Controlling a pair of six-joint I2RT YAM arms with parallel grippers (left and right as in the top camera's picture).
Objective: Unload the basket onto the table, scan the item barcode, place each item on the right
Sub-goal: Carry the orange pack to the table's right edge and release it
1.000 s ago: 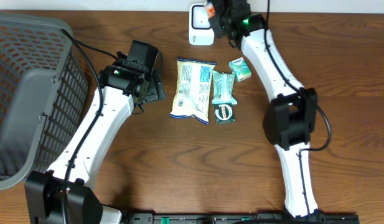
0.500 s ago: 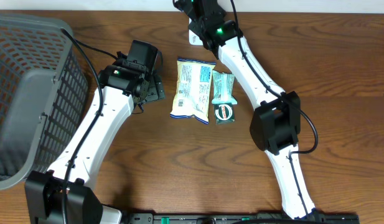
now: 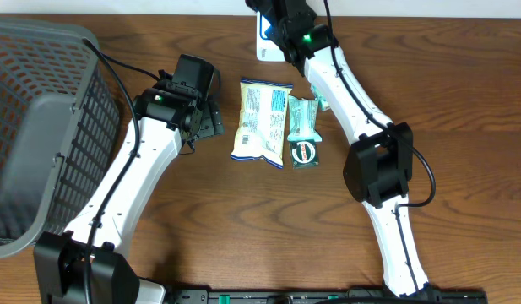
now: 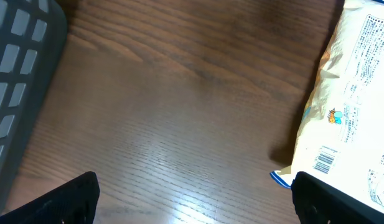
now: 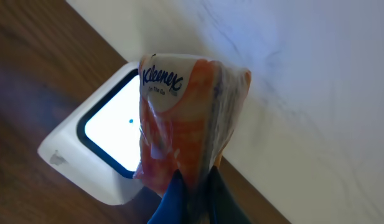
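Observation:
I should move my right gripper to the right in the overhead view and down to release the pack, because clear wood is below it on that side.
An orange Kleenex tissue pack [image 5: 182,118] is pinched at its lower end by my right gripper [image 5: 193,180], which is shut on it. The pack hangs just in front of the lit window of the white scanner [image 5: 101,134]. From overhead, the right gripper [image 3: 279,15] is over the scanner [image 3: 263,49] at the table's far edge, and the pack is hidden under the arm. My left gripper [image 4: 195,202] stands open and low over bare wood, its right finger [image 4: 341,199] next to a cream snack bag [image 4: 353,112] with a barcode showing.
The snack bag [image 3: 260,122] and a teal packet [image 3: 302,127] lie mid-table. A small green pack [image 3: 324,103] peeks out beside the right arm. A grey basket [image 3: 40,127] fills the left side, and its wall [image 4: 17,81] is close to the left gripper.
The right arm has swung left from beside the scanner to over it, carrying the tissue pack to the scanner's window. The left arm has not moved.

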